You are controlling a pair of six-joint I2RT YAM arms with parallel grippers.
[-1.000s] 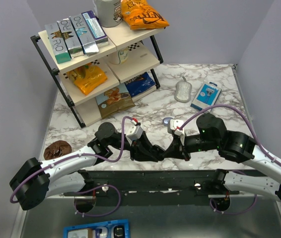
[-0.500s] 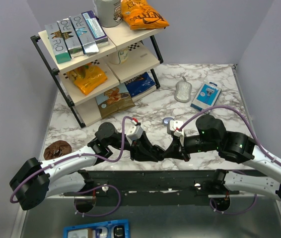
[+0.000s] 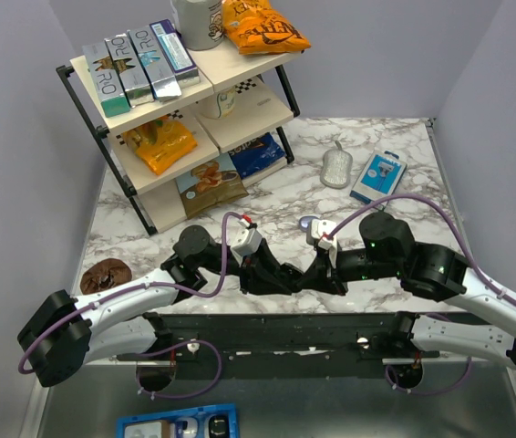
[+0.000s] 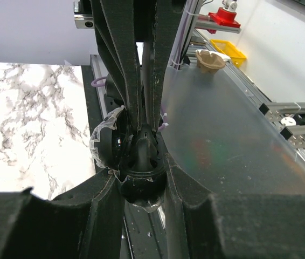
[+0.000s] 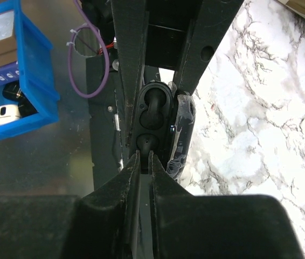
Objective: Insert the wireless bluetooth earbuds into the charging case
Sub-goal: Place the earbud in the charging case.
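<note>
The left gripper swings outward, tilts downward and lowers the charging case onto the marble tabletop by the shelf rack next to release it, since that spot lies bare.
My left gripper (image 3: 283, 276) (image 4: 141, 186) is shut on the black charging case (image 4: 136, 191) (image 5: 153, 121), which is open, its lid (image 5: 180, 135) wrapped in clear film. My right gripper (image 3: 311, 274) (image 5: 143, 156) meets it from the right, its jaws closed to a narrow slit. Its tips are letting go of a glossy black earbud (image 5: 148, 141) at the case's near well. A second earbud (image 5: 153, 105) sits in the far well. In the left wrist view the right gripper's fingers (image 4: 125, 70) come down onto the case.
A three-tier shelf rack (image 3: 185, 109) with snack packs stands at the back left. A grey mouse (image 3: 336, 167) and a blue package (image 3: 378, 175) lie at the back right. A crumpled brown thing (image 3: 106, 274) lies at the left. A blue bin (image 3: 176, 427) (image 5: 18, 81) sits below the table edge.
My right gripper has moved slightly left, closing in on the case. The left gripper has held the case almost still.
</note>
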